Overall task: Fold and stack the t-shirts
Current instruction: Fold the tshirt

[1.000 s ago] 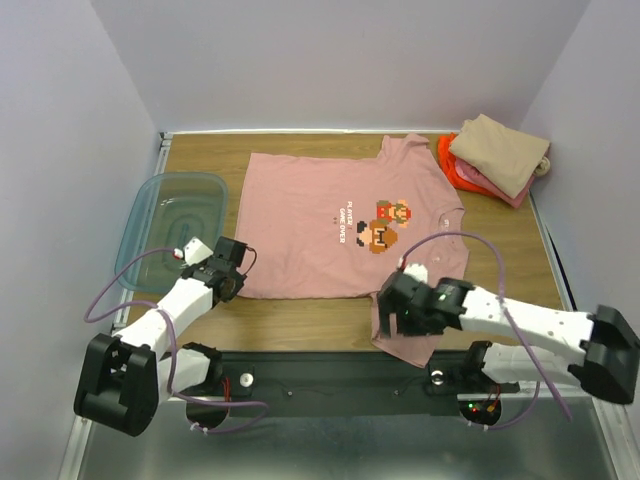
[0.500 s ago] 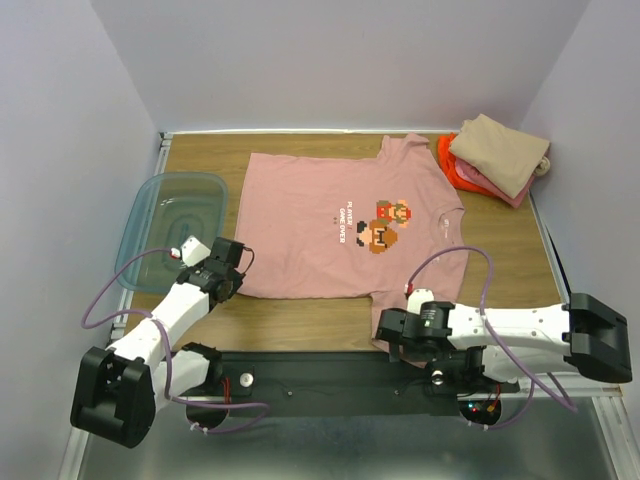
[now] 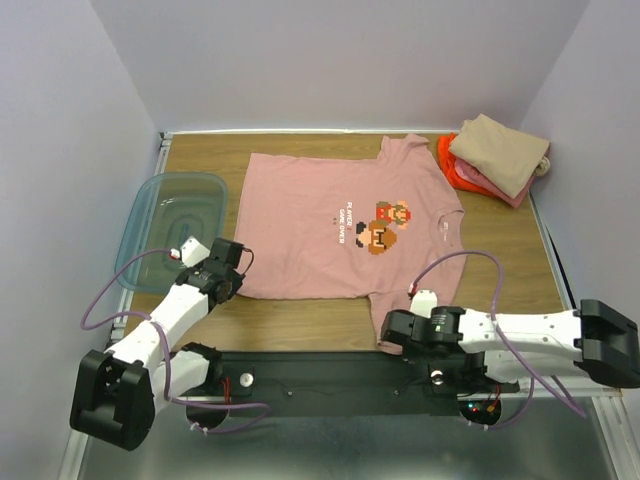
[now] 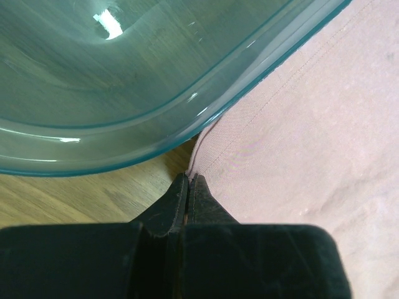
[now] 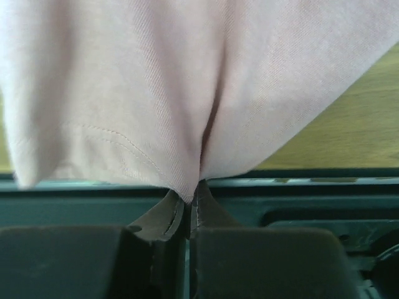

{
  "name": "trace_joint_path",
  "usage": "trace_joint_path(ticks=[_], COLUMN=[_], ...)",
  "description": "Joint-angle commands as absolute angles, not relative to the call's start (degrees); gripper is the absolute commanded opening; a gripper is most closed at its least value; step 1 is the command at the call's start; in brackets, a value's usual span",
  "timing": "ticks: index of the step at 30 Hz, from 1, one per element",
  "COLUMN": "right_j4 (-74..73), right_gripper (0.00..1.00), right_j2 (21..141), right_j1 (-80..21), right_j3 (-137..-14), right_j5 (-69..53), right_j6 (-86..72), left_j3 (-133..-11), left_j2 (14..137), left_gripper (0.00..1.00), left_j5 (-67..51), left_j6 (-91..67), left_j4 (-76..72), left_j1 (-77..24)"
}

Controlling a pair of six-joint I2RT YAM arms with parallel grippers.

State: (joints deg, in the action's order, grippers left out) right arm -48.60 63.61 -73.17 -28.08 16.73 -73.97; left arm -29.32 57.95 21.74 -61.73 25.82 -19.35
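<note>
Next, my left gripper moves outward along the bin's rim, over the middle of the shirt's hem (image 3: 246, 216), and releases the hem corner there, since the shirt lies spread flat.
A dusty-pink t-shirt (image 3: 330, 225) with a small cartoon print lies spread flat on the wooden table, collar to the right. My left gripper (image 3: 232, 270) is shut at the shirt's near-left hem corner (image 4: 206, 159), its tips pinching the edge of the cloth. My right gripper (image 3: 393, 330) is shut on the near sleeve (image 5: 187, 112) at the table's front edge, and the cloth bunches into a fold at its fingertips (image 5: 209, 202). Folded tan (image 3: 500, 150), orange (image 3: 452, 165) and pink (image 3: 512, 192) t-shirts are stacked at the back right corner.
A clear teal plastic bin (image 3: 170, 225) stands on the left, its rim (image 4: 187, 103) just beyond my left gripper. The black base rail (image 3: 330, 375) runs along the near edge under the sleeve. White walls close in the table on three sides.
My right arm has swung lower towards the front edge, and its gripper has gone from open to shut on the sleeve. The left arm has barely moved.
</note>
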Motion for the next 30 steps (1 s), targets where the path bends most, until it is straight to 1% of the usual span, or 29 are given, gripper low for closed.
trace_joint_path(ticks=[1, 4, 7, 11, 14, 16, 17, 21, 26, 30], right_j4=[-49.7, -56.1, -58.4, -62.7, -63.2, -63.2, -62.8, -57.6, -52.0, -45.7], right_gripper=[0.01, 0.01, 0.01, 0.01, 0.01, 0.01, 0.01, 0.01, 0.01, 0.01], right_j2=[59.7, 58.1, 56.0, 55.8, 55.6, 56.6, 57.1, 61.1, 65.3, 68.4], right_j1=[-73.6, -73.6, -73.6, -72.8, -70.8, -67.1, -63.7, -56.0, -49.1, -40.9], right_j3=[-29.3, -31.6, -33.6, -37.9, -41.5, -44.0, -45.1, -49.0, -54.1, -56.5], right_j5=[16.2, 18.7, 21.1, 27.8, 33.5, 36.7, 37.5, 38.4, 39.4, 35.4], right_j6=[-77.5, -79.3, -80.2, -80.8, -79.1, -76.1, -74.7, -64.4, -55.7, -48.0], left_j3=[-29.6, -30.0, -29.8, -31.1, -33.0, -33.3, -33.9, -36.6, -40.3, -44.5], left_j2=[55.5, 54.1, 52.3, 51.3, 52.3, 52.9, 54.0, 57.5, 61.7, 67.0], left_gripper=[0.00, 0.00, 0.00, 0.00, 0.00, 0.00, 0.00, 0.00, 0.00, 0.00], left_j5=[22.7, 22.4, 20.9, 19.5, 20.0, 19.7, 19.6, 19.4, 20.8, 21.5], left_j6=[-61.2, -61.3, -62.0, -60.7, -60.4, -60.4, -60.1, -59.2, -58.6, -57.3], left_j4=[28.4, 29.5, 29.4, 27.4, 27.4, 26.3, 25.4, 25.0, 24.3, 23.7], left_j1=[-18.9, -18.9, -18.9, -18.9, -18.9, -18.9, -18.9, -18.9, -18.8, -18.1])
